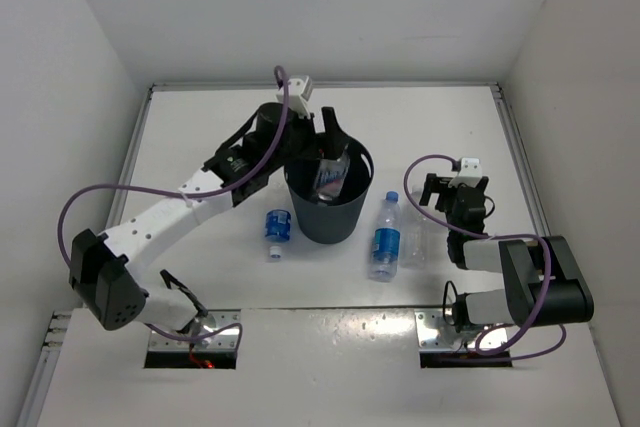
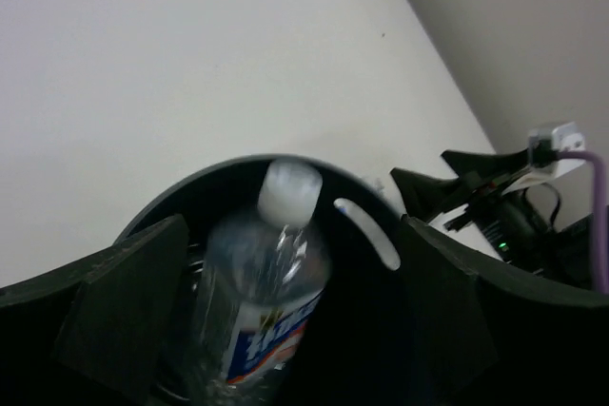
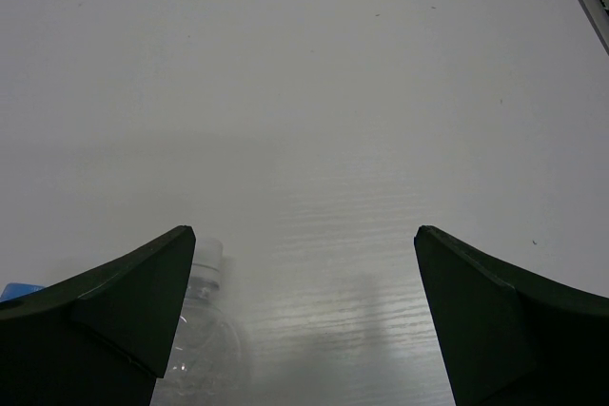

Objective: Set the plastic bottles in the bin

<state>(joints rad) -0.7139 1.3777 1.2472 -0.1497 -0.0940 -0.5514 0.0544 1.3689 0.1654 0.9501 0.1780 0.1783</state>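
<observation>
I will next move my left gripper back, to the left in the top view and down onto the short bottle's blue label [image 1: 278, 220], because the bottle is outside the bin.
The dark bin [image 1: 325, 222] stands mid-table. My left gripper [image 1: 333, 145] hangs over its far rim, open. In the left wrist view my left gripper [image 2: 290, 235] has its jaws wide apart. A clear, white-capped bottle with a blue label [image 2: 266, 301] lies loose between them inside the bin [image 2: 171, 199], touching neither finger. A short blue-labelled bottle [image 1: 278, 228] lies left of the bin. A tall blue-capped bottle [image 1: 385, 238] and a plain clear bottle [image 1: 413, 243] lie to the right of the bin. My right gripper [image 1: 438, 192] is open and empty, just beyond them.
The right wrist view shows my right gripper [image 3: 304, 235] over bare white table, with the plain bottle's white cap [image 3: 206, 256] by the left finger and a blue cap [image 3: 17, 290] at the left edge. White walls enclose the table.
</observation>
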